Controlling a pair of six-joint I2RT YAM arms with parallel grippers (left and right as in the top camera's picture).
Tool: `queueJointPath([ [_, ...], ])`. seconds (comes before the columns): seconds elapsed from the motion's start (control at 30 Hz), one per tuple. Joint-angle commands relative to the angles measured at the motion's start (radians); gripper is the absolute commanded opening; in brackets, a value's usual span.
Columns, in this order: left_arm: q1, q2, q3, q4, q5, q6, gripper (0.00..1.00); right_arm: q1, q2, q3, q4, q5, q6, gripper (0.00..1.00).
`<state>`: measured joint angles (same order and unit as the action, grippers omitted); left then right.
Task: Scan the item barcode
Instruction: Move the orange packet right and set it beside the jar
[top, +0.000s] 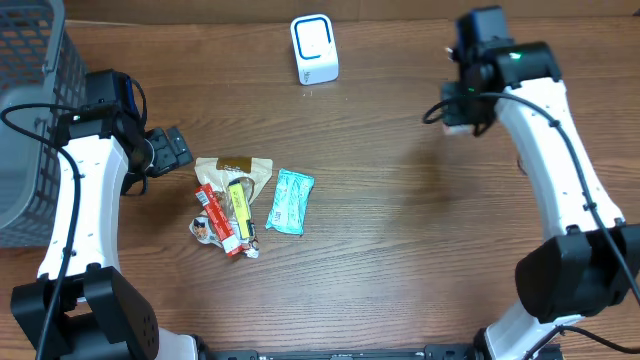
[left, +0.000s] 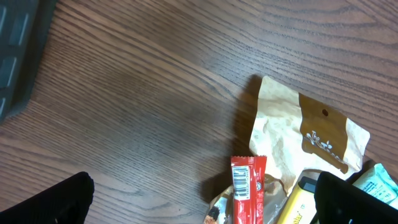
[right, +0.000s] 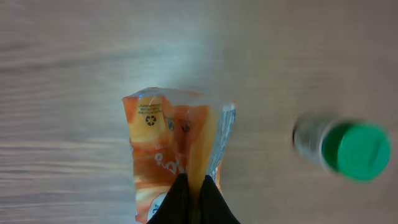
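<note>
The orange snack packet (right: 168, 149) in my right gripper will move toward the green-capped bottle next and go down beside the bottle.
My right gripper (right: 193, 182) is shut on a fold of an orange snack packet (right: 168, 149), which hangs above the wooden table. In the overhead view the right gripper (top: 468, 108) is at the back right, and its body hides the packet. The white barcode scanner (top: 314, 48) stands at the back centre, to the left of that gripper. My left gripper (left: 205, 208) is open above the table beside a pile of snacks. A red bar (left: 247, 193) with a barcode showing lies in the pile. In the overhead view the left gripper (top: 172, 150) is just left of the pile.
The pile holds a tan pouch (top: 235, 170), a red bar (top: 218, 215), a yellow bar (top: 241, 205) and a teal packet (top: 290, 200). A grey mesh basket (top: 30, 120) stands at the far left. A green-capped bottle (right: 348, 149) shows in the right wrist view.
</note>
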<state>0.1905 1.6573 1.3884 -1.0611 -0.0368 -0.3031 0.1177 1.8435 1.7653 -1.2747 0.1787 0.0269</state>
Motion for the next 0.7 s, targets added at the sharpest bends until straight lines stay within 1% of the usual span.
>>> queueJointPath([
  [0.0, -0.001, -0.003, 0.019, 0.000, 0.003, 0.019, 1.00, -0.062, 0.001, -0.079, 0.014, -0.049, 0.030, 0.06],
  [0.07, -0.001, -0.003, 0.019, 0.000, 0.004, 0.019, 1.00, -0.090, 0.002, -0.121, 0.032, -0.049, 0.030, 0.08],
  [0.43, -0.001, -0.003, 0.019, 0.000, 0.004, 0.019, 1.00, -0.204, 0.005, -0.280, 0.195, -0.045, 0.030, 0.09],
  [0.5, -0.001, -0.003, 0.019, 0.000, 0.004, 0.019, 1.00, -0.209, 0.005, -0.290, 0.204, -0.045, 0.030, 0.20],
  [0.6, -0.001, -0.003, 0.019, 0.000, 0.004, 0.019, 1.00, -0.211, 0.005, -0.291, 0.214, -0.045, 0.029, 0.57],
  [0.63, -0.001, -0.003, 0.019, 0.000, 0.004, 0.019, 1.00, -0.211, 0.005, -0.291, 0.220, -0.045, 0.029, 0.60],
  [0.67, -0.001, -0.003, 0.019, 0.000, 0.004, 0.019, 1.00, -0.211, 0.005, -0.291, 0.226, -0.046, 0.030, 0.61],
])
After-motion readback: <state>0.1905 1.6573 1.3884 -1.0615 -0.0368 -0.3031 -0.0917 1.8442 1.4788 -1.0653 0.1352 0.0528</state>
